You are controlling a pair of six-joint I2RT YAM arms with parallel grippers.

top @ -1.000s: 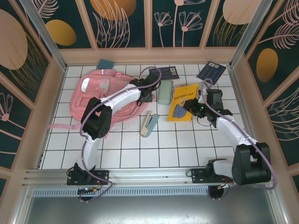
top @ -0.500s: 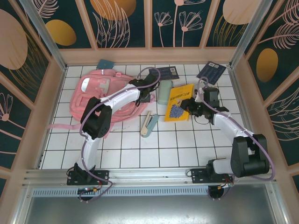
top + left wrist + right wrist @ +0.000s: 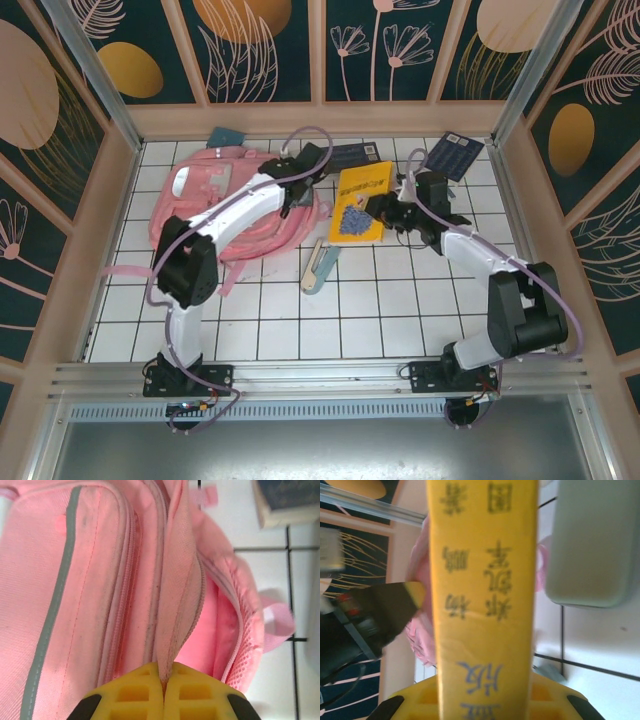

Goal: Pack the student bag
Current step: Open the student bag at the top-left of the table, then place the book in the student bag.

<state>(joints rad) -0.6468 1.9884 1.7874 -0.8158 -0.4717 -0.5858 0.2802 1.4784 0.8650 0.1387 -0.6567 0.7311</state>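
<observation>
The bag's opening lies across the yellow book from my right gripper. My right gripper should next move toward the flap and into that opening to release the book.
The student bag is a large pink backpack lying at the back left of the tiled table. My left gripper is at its right end, shut on the pink zip-edged flap of the bag's opening; the flap is pinched between the yellow fingers. My right gripper is shut on a yellow book with blue print, held tilted just right of the bag. In the right wrist view the yellow book runs up from between the fingers, with pink fabric behind it.
A grey-green case lies beside the book. A cream and teal stapler-like thing lies in front of the book. Dark blue booklets and a teal book lie by the back wall. Wooden walls enclose the table.
My left gripper has shut on the bag's flap and pulled it up and back. My right gripper has carried the yellow book left toward the bag, covering the grey-green case in the top view.
</observation>
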